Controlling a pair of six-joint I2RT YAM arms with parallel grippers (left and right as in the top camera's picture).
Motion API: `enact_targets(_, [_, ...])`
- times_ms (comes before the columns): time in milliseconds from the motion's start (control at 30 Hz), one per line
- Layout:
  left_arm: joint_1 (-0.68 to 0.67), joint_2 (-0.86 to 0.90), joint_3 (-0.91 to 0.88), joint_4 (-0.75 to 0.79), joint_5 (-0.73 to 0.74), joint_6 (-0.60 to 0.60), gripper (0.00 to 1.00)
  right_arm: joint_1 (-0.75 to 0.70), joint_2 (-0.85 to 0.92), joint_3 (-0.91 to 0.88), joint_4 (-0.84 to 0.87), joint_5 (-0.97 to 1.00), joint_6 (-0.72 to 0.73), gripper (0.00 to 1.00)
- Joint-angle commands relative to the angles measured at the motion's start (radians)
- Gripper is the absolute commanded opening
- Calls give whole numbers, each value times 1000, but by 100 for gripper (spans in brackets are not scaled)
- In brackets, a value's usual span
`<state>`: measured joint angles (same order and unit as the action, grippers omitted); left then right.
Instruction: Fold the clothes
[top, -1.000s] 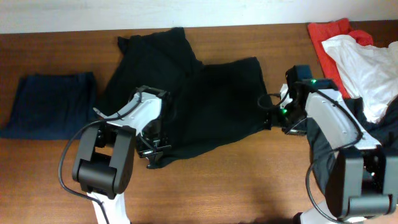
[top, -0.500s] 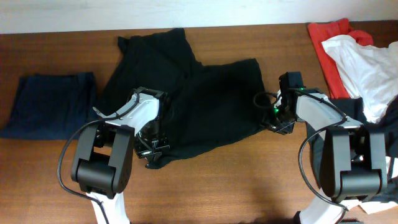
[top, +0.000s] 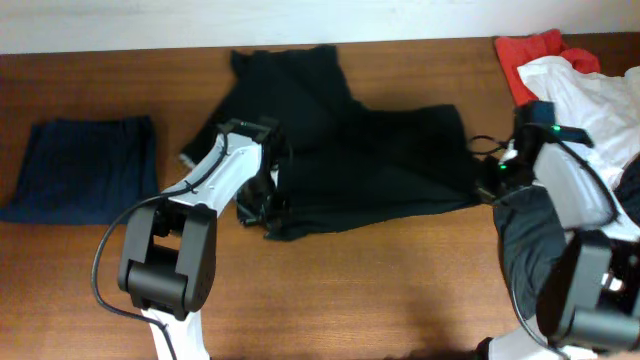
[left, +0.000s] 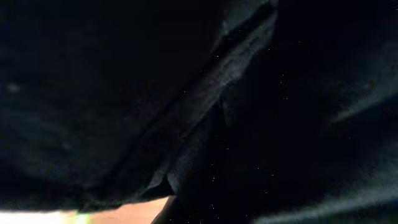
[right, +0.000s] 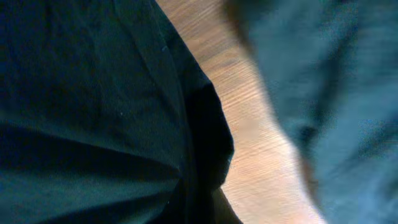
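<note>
My left gripper should next pull back and to the left in the overhead view, toward the bare tabletop, to stretch the creased shorts before it releases them.
Large black shorts (top: 350, 160) lie spread and creased across the middle of the table. My left gripper (top: 258, 208) is shut on their lower left edge. The left wrist view is filled with dark folds of the black shorts (left: 186, 112), which hide the fingers. My right gripper (top: 487, 188) is shut on the shorts' right edge. In the right wrist view the black fabric (right: 124, 124) gathers into creases at the bottom middle, beside bare wood.
A folded navy piece (top: 85, 170) lies at the far left. Red cloth (top: 525, 55) and a white garment (top: 590, 105) are heaped at the back right. A dark grey piece (top: 530, 250) lies under my right arm. Bare table (top: 380, 290) runs along the front.
My right gripper has shut on the shorts' right edge. Both arms have moved right, dragging the black shorts to the right across the table.
</note>
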<state>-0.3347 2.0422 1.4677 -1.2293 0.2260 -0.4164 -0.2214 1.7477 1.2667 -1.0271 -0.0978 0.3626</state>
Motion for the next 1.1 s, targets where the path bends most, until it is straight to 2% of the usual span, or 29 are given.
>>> enact_targets(0, [-16, 5, 87, -13, 85, 82, 1, -58, -75, 21, -55, 168, -11, 4])
enact_targets(133, [-52, 5, 104, -79, 80, 82, 0, -74, -101, 21, -112, 200, -11, 4])
enact_targets(333, [-55, 3, 89, -259, -68, 63, 0, -4, -102, 20, -165, 98, -74, 4])
enact_targets(533, [-40, -75, -62, -197, -95, 16, 1, 92, -101, 12, -213, 82, -67, 4])
enact_targets(700, [68, -238, -183, -129, -112, -42, 0, 104, -101, -36, -230, -36, -71, 4])
enact_targets(833, [219, -371, -281, -83, -111, -70, 0, 111, -101, -138, -218, -86, -82, 4])
enact_targets(933, [325, -426, -349, -66, -111, -100, 0, 167, -101, -217, -199, -141, -94, 4])
enact_targets(1033, [358, -435, -394, -61, -111, -99, 0, 250, -101, -257, -175, -162, -93, 4])
enact_targets(1067, [361, -435, -405, -55, -112, -99, 1, 287, -101, -266, -165, -161, -85, 10])
